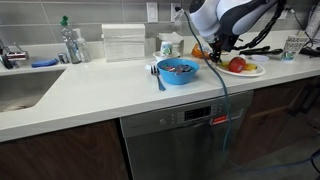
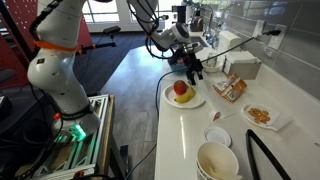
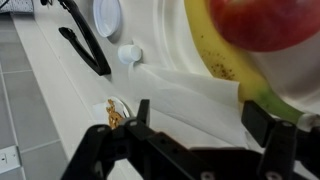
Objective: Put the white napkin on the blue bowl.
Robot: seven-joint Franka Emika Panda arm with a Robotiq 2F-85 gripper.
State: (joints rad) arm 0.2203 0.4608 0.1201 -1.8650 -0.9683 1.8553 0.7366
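The napkin's edge (image 3: 232,114) beside the banana lies between my fingers in the wrist view, so my gripper will lower its open fingers onto it and close there.
The blue bowl (image 1: 178,70) stands on the white counter with dark bits inside; in an exterior view only a blue edge (image 2: 177,60) shows behind the arm. My gripper (image 1: 214,52) hangs low between the bowl and the white fruit plate (image 1: 246,71). In the wrist view the gripper (image 3: 200,112) is open, one finger on each side of the white napkin (image 3: 185,95). The napkin lies flat on the counter against the plate's rim (image 3: 180,35). I cannot tell whether the fingers touch it.
The plate holds a red apple (image 3: 265,20) and a banana (image 3: 215,55). A fork (image 1: 158,76) lies beside the bowl. A pale napkin holder (image 1: 124,43) stands at the back. Black tongs (image 3: 85,40), a white cup (image 3: 107,15), snack packets (image 2: 230,90) and stacked bowls (image 2: 218,160) sit farther along. The sink (image 1: 20,90) is at the counter's end.
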